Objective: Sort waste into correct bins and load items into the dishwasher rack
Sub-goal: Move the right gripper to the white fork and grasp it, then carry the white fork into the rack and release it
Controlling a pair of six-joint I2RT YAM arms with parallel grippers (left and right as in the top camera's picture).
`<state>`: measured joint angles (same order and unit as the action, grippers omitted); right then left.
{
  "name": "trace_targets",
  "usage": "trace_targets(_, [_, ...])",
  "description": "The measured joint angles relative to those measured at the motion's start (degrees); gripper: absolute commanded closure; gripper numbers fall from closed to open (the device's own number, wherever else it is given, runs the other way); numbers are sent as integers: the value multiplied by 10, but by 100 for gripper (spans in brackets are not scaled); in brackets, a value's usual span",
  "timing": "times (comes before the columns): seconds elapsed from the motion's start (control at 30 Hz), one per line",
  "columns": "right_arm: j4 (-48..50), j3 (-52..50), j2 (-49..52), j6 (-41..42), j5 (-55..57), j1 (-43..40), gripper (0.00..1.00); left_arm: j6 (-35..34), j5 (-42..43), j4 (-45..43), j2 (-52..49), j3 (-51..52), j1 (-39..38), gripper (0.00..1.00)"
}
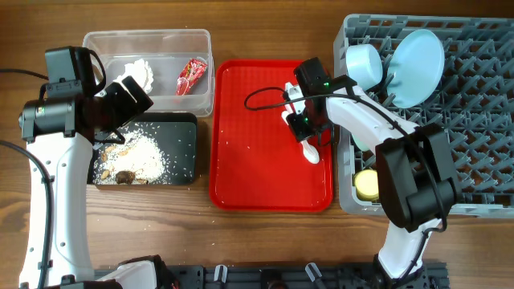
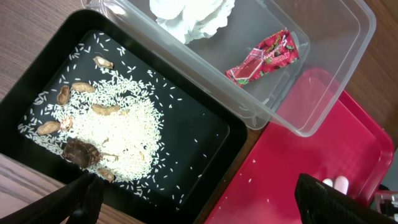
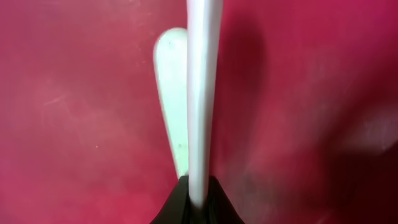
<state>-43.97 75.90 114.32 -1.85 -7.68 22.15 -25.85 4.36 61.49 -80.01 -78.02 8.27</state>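
Observation:
I should raise my right gripper, move it across over the grey rack [image 1: 474, 144] and lower it to let go of the white fork on the rack's wires beside the yellow cup [image 1: 368, 185], because dishes are already standing there.
My right gripper [image 1: 303, 120] is shut on a white plastic utensil [image 3: 200, 93] just above the flat red tray [image 1: 249, 160]; I cannot tell if it is the fork or the spoon. A second white utensil [image 1: 312, 152] lies on that tray beneath it [image 3: 169, 74]. My left gripper [image 2: 199, 205] is open and empty above the far edge of the black tray [image 1: 186, 152], which holds rice and nut scraps [image 2: 112, 134]. The clear tub [image 1: 201, 40] holds the tissue [image 2: 189, 15] and the red wrapper [image 2: 264, 57]. The grey rack [image 1: 474, 144] holds the blue plate [image 1: 418, 64], a pale bowl [image 1: 365, 64] and the yellow cup [image 1: 368, 185].
A few rice grains lie on the red tray [image 2: 348, 143]. The tub and the black tray stand one behind the other, left of the red tray; the rack stands against its right edge. Bare wooden table [image 1: 265, 241] runs along the front.

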Motion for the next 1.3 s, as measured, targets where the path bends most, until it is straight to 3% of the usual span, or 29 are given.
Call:
trace_targets(0.23, [-44, 12, 1, 43, -33, 0, 96, 0, 0, 0, 0, 0, 0, 0])
trace_targets(0.5, [-151, 117, -7, 55, -55, 0, 96, 0, 0, 0, 0, 0, 0, 0])
trace_targets(0.77, [-244, 211, -96, 104, -39, -33, 96, 0, 0, 0, 0, 0, 0, 0])
trace_targets(1.07, [-350, 218, -238, 305, 69, -221, 96, 0, 0, 0, 0, 0, 0, 0])
trace_targets(1.3, [-361, 210, -251, 548, 160, -289, 96, 0, 0, 0, 0, 0, 0, 0])
